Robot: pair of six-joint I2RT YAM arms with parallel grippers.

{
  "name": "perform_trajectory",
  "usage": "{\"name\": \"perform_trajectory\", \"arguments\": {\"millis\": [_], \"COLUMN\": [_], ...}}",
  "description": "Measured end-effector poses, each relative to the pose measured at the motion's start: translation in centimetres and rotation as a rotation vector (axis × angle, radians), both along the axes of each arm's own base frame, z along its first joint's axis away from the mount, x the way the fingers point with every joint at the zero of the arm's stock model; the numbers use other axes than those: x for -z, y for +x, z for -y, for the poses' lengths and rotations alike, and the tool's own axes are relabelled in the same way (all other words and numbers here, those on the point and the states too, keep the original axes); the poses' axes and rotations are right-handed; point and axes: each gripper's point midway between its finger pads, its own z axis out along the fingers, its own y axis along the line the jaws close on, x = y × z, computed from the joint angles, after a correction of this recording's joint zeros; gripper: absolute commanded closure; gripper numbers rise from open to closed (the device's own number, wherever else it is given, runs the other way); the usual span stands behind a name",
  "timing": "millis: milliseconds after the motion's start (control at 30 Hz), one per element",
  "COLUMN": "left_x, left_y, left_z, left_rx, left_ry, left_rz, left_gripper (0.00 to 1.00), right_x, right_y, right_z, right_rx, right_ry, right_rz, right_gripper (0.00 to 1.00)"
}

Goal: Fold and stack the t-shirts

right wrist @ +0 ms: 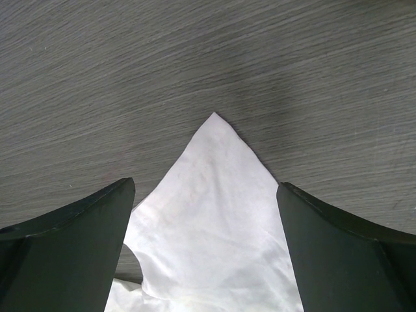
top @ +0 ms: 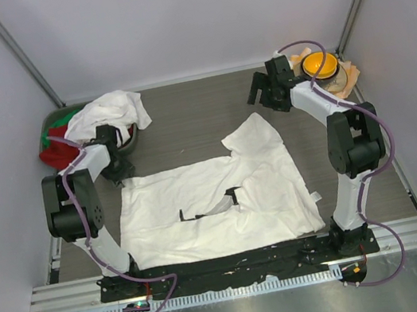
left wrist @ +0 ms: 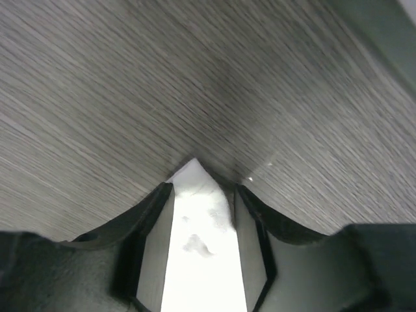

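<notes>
The pointed tip of the sleeve (top: pixel 255 118) (right wrist: pixel 214 129) lies below, still apart from my right gripper's open fingers. I will move my right gripper down onto that tip next and close on it.
A white t-shirt (top: pixel 217 203) lies spread out and rumpled on the table, one sleeve pointing to the far right. My left gripper (top: pixel 121 171) is low at its far left corner. In the left wrist view (left wrist: pixel 203 188) the jaws stand partly open with that corner (left wrist: pixel 198 214) between them. My right gripper (top: pixel 255 93) is open and empty, raised beyond the sleeve. The right wrist view (right wrist: pixel 205 188) shows the sleeve tip (right wrist: pixel 214 195) on the table below, apart from the fingers. A second white t-shirt (top: pixel 113 110) lies crumpled on the bin at the far left.
A green bin (top: pixel 134 139) at the far left holds red and green garments (top: pixel 57 146). An orange bowl (top: pixel 319 65) sits on a tan cloth (top: pixel 350 76) at the far right. Grey walls close in on three sides.
</notes>
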Motion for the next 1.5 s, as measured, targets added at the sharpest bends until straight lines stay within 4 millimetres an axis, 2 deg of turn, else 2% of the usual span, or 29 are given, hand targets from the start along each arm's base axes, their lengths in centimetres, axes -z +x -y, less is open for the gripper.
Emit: {"name": "perform_trajectory", "arguments": {"millis": [133, 167, 233, 367, 500, 667, 767, 933, 1167, 1367, 1500], "left_x": [0.2, 0.2, 0.2, 0.2, 0.0, -1.0, -1.5, -1.8, -2.0, -2.0, -2.0], "left_y": [-0.3, -0.4, -0.4, -0.5, -0.6, -0.8, -0.9, -1.1, -1.2, -1.3, -1.3], "left_z": [-0.8, -1.0, -1.2, -1.4, -1.4, -1.4, -1.4, -1.3, -1.4, -1.4, -1.3], "left_rx": [-0.027, -0.028, -0.040, -0.040, -0.042, -0.043, -0.042, -0.042, -0.043, -0.043, -0.043], "left_ry": [0.012, 0.017, 0.022, 0.031, 0.030, 0.030, 0.030, 0.029, 0.030, 0.029, 0.029], "left_rz": [-0.011, -0.015, -0.017, -0.021, -0.018, -0.004, 0.000, -0.002, -0.002, -0.007, -0.008], "left_gripper": [0.76, 0.89, 1.00, 1.00, 1.00, 1.00, 1.00, 1.00, 1.00, 1.00, 1.00], "right_x": [0.0, 0.0, 0.0, 0.1, 1.1, 4.7, 6.9, 6.0, 7.2, 7.4, 7.6], "right_y": [0.0, 0.0, 0.0, 0.0, 0.3, 1.4, 2.0, 3.7, 3.0, 2.6, 2.3], "right_z": [0.0, 0.0, 0.0, -0.1, -0.1, -0.9, -1.3, -1.8, -1.6, -0.9, -0.4], "right_rx": [0.000, -0.001, -0.002, -0.002, -0.004, -0.025, -0.035, -0.044, -0.044, -0.030, -0.020], "right_ry": [0.000, 0.000, 0.002, 0.002, -0.001, 0.010, 0.013, 0.027, 0.018, -0.009, -0.031], "right_rz": [0.000, 0.000, 0.000, -0.002, -0.020, -0.074, -0.108, -0.064, -0.095, -0.076, -0.075], "right_gripper": [0.03, 0.03, 0.03, 0.03, 0.03, 0.05, 0.10, 0.20, 0.31, 0.40, 0.42]}}
